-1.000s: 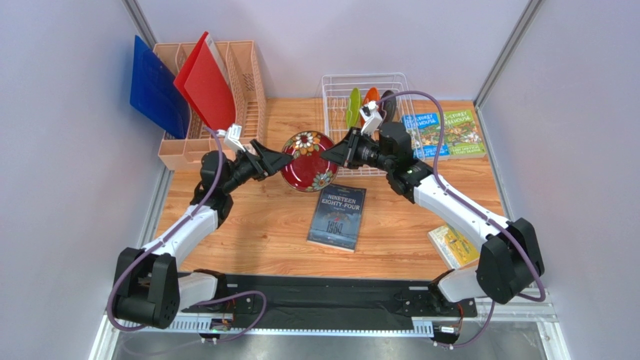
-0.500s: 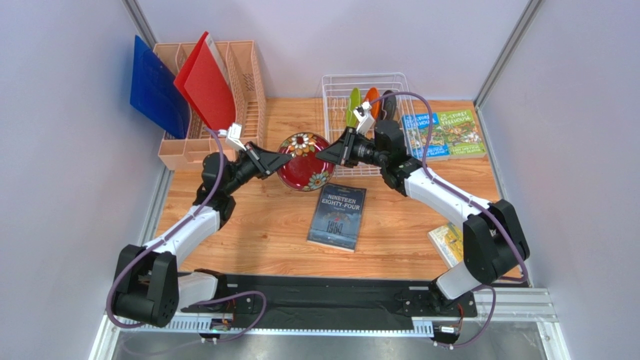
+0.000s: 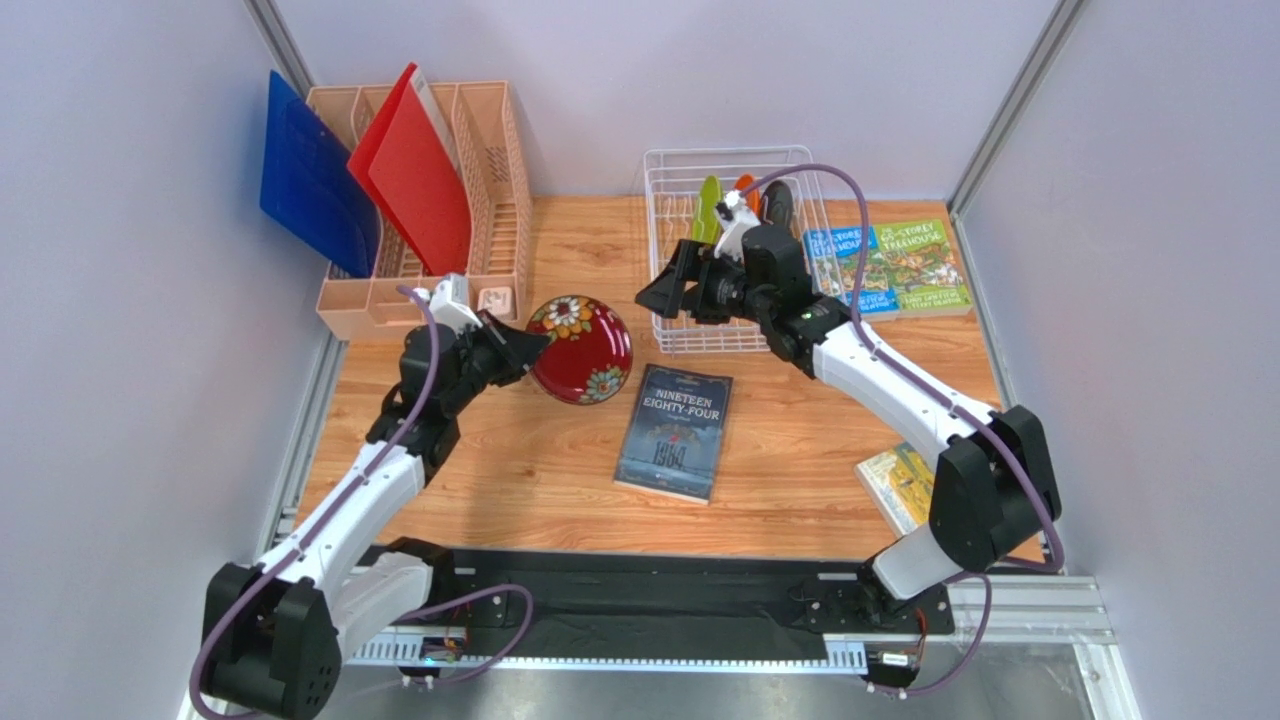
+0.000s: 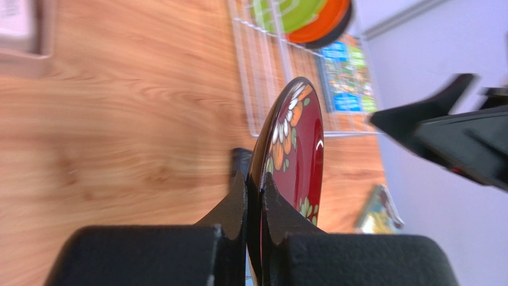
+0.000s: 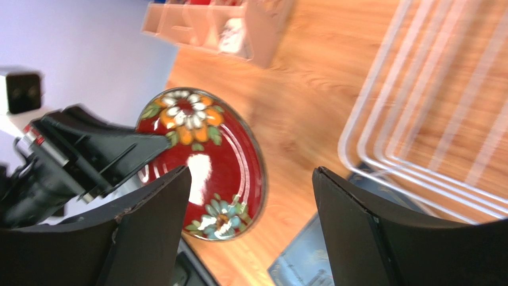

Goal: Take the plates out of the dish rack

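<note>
The bare wood [image 3: 526, 426] beside the dark book is empty, so my left gripper should next move back and down and release the floral plate there.
The dark red floral plate [image 3: 582, 348] hangs tilted on edge above the wood, and my left gripper [image 3: 529, 339] is shut on its left rim. In the left wrist view both fingers [image 4: 238, 199] pinch the plate [image 4: 296, 149] edge-on. My right gripper [image 3: 657, 290] stands open just right of the plate, apart from it; its wrist view shows the plate [image 5: 206, 161] past the spread jaws. The white wire dish rack [image 3: 672, 240] behind holds a lime green plate [image 3: 706, 212], an orange plate [image 3: 747, 189] and a dark plate [image 3: 780, 195], all upright.
A salmon-pink organiser [image 3: 496, 165] at the back left carries a red board [image 3: 413, 165] and a blue board [image 3: 308, 173]. A dark book [image 3: 675, 432] lies mid-table. Colourful books [image 3: 887, 267] lie right of the rack, and a small yellow book [image 3: 906, 488] sits near the right arm.
The left gripper closed on the red plate's rim. The right gripper let go, opened wide and drew back toward the rack. The plate moved a little left with the left arm.
</note>
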{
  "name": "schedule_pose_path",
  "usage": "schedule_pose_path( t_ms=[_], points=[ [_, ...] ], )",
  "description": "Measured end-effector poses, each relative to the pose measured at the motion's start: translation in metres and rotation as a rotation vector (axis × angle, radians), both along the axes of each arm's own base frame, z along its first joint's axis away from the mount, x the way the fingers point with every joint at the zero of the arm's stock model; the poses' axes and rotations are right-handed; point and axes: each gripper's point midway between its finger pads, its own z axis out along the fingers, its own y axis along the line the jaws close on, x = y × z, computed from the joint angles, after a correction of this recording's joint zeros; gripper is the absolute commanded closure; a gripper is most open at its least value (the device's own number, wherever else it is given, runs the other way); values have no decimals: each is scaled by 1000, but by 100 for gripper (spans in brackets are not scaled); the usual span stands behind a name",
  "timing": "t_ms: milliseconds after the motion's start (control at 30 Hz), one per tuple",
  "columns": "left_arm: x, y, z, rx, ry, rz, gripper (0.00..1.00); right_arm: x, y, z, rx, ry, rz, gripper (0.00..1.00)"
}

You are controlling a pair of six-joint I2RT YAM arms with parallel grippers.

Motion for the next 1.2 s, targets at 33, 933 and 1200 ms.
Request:
schedule_pose_path(
  t_ms=[33,933,1200],
  points=[
    [-1,6,-5,21,12,24,100,3,-6,1,-22,-10,-26,18],
    [-47,91,-120,270,298,396,89,63,-102,-3,-283,-67,-287,17],
    [-46,96,-123,269,316,436,79,72,-111,-19,-353,-49,-308,16]
  ],
)
